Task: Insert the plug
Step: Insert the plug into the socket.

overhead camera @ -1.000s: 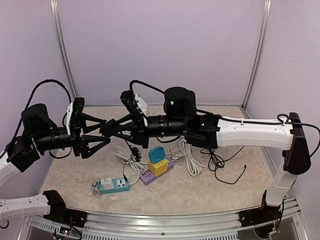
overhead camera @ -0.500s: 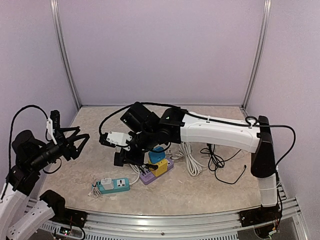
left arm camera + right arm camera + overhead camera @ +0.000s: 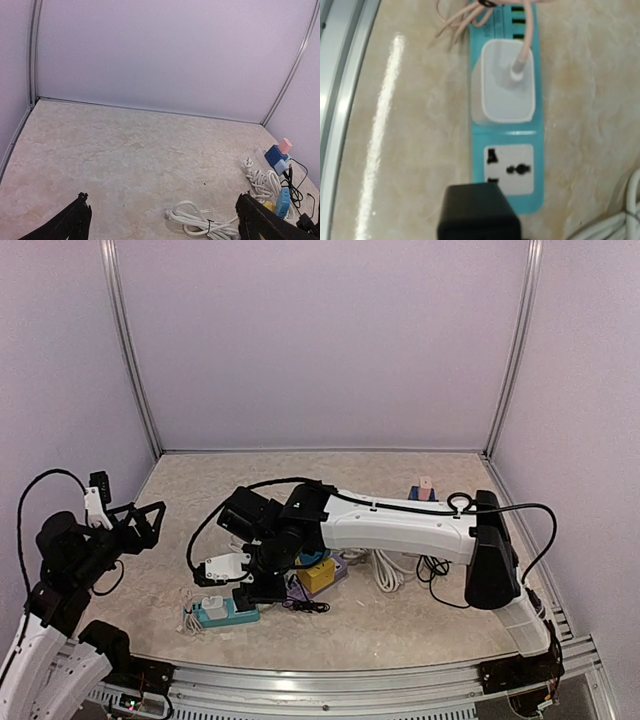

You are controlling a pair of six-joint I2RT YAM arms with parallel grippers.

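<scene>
My right gripper's black plug, short of the free socket, must next go toward the white adapter, then press down onto the socket's holes (image 3: pixel 508 168).
A teal power strip (image 3: pixel 228 617) lies near the table's front left. In the right wrist view the strip (image 3: pixel 507 125) carries a white adapter (image 3: pixel 507 87) with a pinkish cable, and below it a free white socket (image 3: pixel 510 167). My right gripper (image 3: pixel 258 582) hangs low over the strip, shut on a black plug (image 3: pixel 480 212). The plug sits just short of the free socket and covers its near edge. The right fingers themselves are hidden in the wrist view. My left gripper (image 3: pixel 140 520) is open and empty, raised at the far left, its fingertips (image 3: pixel 80 225) apart.
A purple power strip (image 3: pixel 300 592) with a yellow adapter (image 3: pixel 318 575) lies right of the teal one. White coiled cables (image 3: pixel 385 570) and thin black cords (image 3: pixel 435 570) lie at centre right. A blue and pink adapter (image 3: pixel 424 488) stands at the back right.
My right arm has swung down and left, from mid-air to just above the teal strip, with the black plug. My left arm has pulled back to the far left.
</scene>
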